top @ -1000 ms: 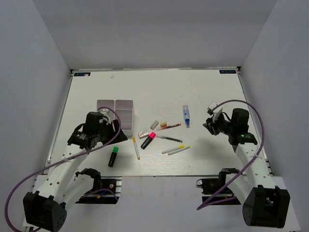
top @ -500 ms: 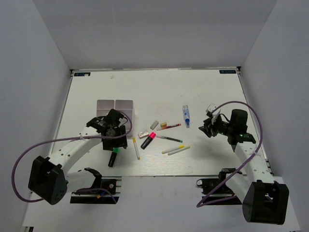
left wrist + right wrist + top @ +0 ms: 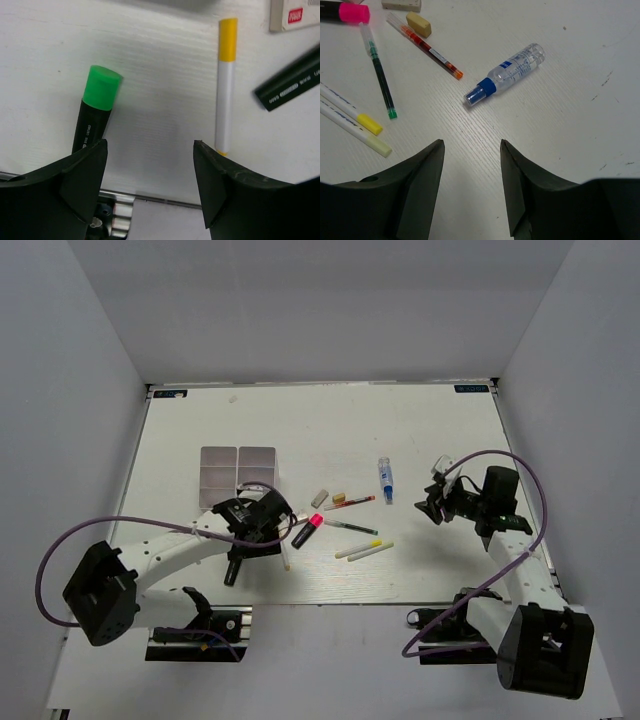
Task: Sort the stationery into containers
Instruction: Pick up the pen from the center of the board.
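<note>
Next, my left gripper needs to shift left in the wrist view and lower open fingers around the highlighter's black body [image 3: 232,573] [image 3: 91,124].
The divided white-grey tray [image 3: 238,467] sits at the left, uncovered. My left gripper [image 3: 258,546] is open and empty, low over the table between the green-ended black highlighter [image 3: 233,566] and a yellow-capped white pen [image 3: 283,548]. In the left wrist view my gripper [image 3: 150,145] has the green highlighter [image 3: 95,112] on its left and the pen [image 3: 226,85] on its right. My right gripper [image 3: 438,502] is open and empty; in its wrist view [image 3: 471,145] it is just short of the blue-labelled clear tube [image 3: 512,71].
A pink-ended highlighter [image 3: 308,531], small erasers [image 3: 320,498], a red pen [image 3: 350,503], a green pen [image 3: 350,527] and two yellow-tipped pens [image 3: 365,550] lie in the middle. The table's near edge [image 3: 150,200] is close below my left gripper.
My left arm has swung away from the tray, right and toward the near edge, to between the green highlighter and yellow pen. The right arm has barely moved.
</note>
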